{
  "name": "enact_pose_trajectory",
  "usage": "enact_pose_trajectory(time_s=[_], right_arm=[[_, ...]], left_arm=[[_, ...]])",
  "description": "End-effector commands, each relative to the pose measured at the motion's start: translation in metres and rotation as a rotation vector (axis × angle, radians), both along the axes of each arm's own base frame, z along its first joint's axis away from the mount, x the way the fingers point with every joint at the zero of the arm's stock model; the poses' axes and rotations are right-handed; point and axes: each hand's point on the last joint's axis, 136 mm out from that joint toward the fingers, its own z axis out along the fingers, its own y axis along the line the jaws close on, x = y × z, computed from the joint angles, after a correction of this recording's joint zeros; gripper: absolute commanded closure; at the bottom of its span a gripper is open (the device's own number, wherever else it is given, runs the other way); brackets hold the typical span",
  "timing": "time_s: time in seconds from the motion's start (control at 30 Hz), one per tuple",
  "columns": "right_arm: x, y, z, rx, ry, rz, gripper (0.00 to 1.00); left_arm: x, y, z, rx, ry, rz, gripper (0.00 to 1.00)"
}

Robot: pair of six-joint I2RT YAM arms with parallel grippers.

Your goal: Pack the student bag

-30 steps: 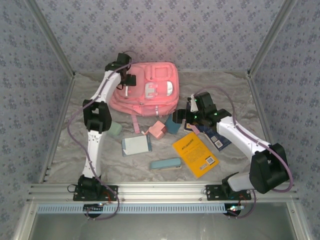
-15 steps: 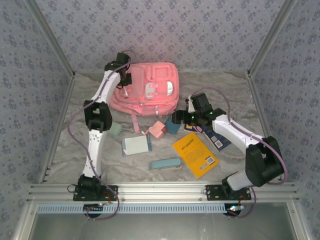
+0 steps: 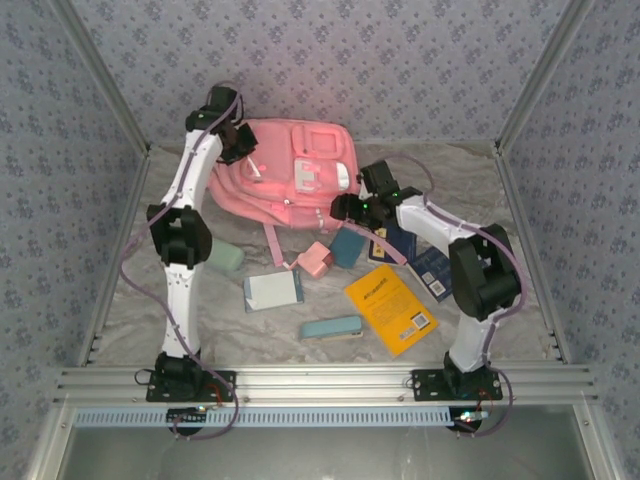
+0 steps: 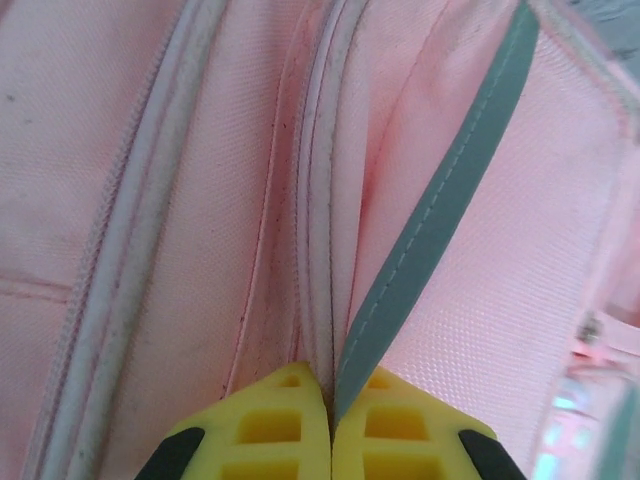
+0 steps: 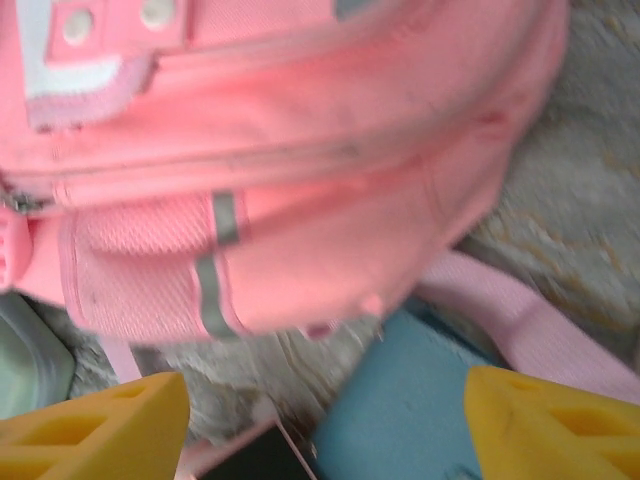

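Note:
My left gripper pulls the student bag's pinched fold back toward the green item (image 3: pixel 226 257) next and releases it, with the student bag (image 3: pixel 300 195) close to the wall.
The student bag (image 3: pixel 300 195), a soft pink backpack with grey strips, lies at the back of the table. My left gripper (image 3: pixel 249 160) is at its upper left corner. In the left wrist view its yellow fingers (image 4: pixel 270 425) are shut on a fold of the student bag (image 4: pixel 210 200), pinching the seam and a grey strip (image 4: pixel 440 220). My right gripper (image 3: pixel 339 207) hovers open at the bag's lower right edge. In the right wrist view its fingers (image 5: pixel 100 420) stand wide apart over a teal box (image 5: pixel 410 400), below the student bag (image 5: pixel 300 150), with nothing between them.
In front of the bag lie a pink box (image 3: pixel 317 259), a teal box (image 3: pixel 346 247), a pale notebook (image 3: pixel 272 290), a teal pencil case (image 3: pixel 332 327), a yellow book (image 3: pixel 392 308), two dark blue books (image 3: pixel 432 270) and a green item (image 3: pixel 227 258). A pink strap (image 3: pixel 270 243) trails forward.
My left gripper has shut on the bag's fabric and drawn that corner up and to the left. The right arm has swung left toward the bag's lower right edge, its jaws narrowing somewhat.

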Motion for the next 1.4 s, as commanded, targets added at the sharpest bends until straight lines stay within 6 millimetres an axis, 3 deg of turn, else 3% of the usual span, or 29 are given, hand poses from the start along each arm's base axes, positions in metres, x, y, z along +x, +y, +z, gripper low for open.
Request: enact_pose_trajectory(time_s=[0.0, 0.1, 0.27, 0.4, 0.5, 0.67, 0.77, 0.9, 1.03, 1.13, 1.23, 1.37], right_arm=[[0.022, 0.012, -0.006, 0.066, 0.046, -0.027, 0.29], [0.042, 0.026, -0.014, 0.153, 0.068, -0.047, 0.32], [0.069, 0.028, -0.024, 0.135, 0.064, -0.057, 0.32], [0.102, 0.044, -0.014, 0.246, 0.035, -0.028, 0.33], [0.125, 0.068, 0.012, 0.364, -0.018, 0.034, 0.33], [0.139, 0.099, 0.047, 0.432, -0.063, 0.132, 0.32], [0.137, 0.083, 0.068, 0.352, -0.095, 0.113, 0.24], [0.112, 0.029, 0.098, 0.131, -0.156, -0.009, 0.07], [0.064, -0.004, 0.12, 0.085, -0.206, -0.091, 0.08], [0.024, -0.014, 0.128, 0.092, -0.218, -0.083, 0.11], [-0.012, 0.002, 0.121, 0.081, -0.204, 0.018, 0.13], [-0.044, 0.058, 0.105, 0.041, -0.198, 0.245, 0.08]], left_arm=[[-0.011, -0.015, 0.087, -0.222, -0.136, 0.063, 1.0], [-0.021, -0.026, 0.104, -0.289, -0.139, 0.054, 1.0], [-0.052, -0.03, 0.136, -0.295, -0.152, 0.053, 1.0], [-0.083, -0.029, 0.149, -0.294, -0.144, 0.069, 1.0], [-0.104, -0.027, 0.148, -0.334, -0.128, 0.109, 1.0], [-0.133, -0.033, 0.111, -0.501, -0.066, 0.205, 1.0], [-0.14, -0.049, 0.093, -0.621, -0.046, 0.225, 1.0], [-0.146, -0.066, 0.068, -0.714, -0.012, 0.251, 1.0], [-0.143, -0.074, 0.066, -0.732, -0.025, 0.243, 1.0], [-0.141, -0.072, 0.079, -0.634, -0.094, 0.144, 1.0], [-0.158, -0.046, 0.077, -0.377, -0.077, 0.091, 0.75], [-0.178, -0.011, 0.068, -0.287, -0.076, 0.087, 0.56]])
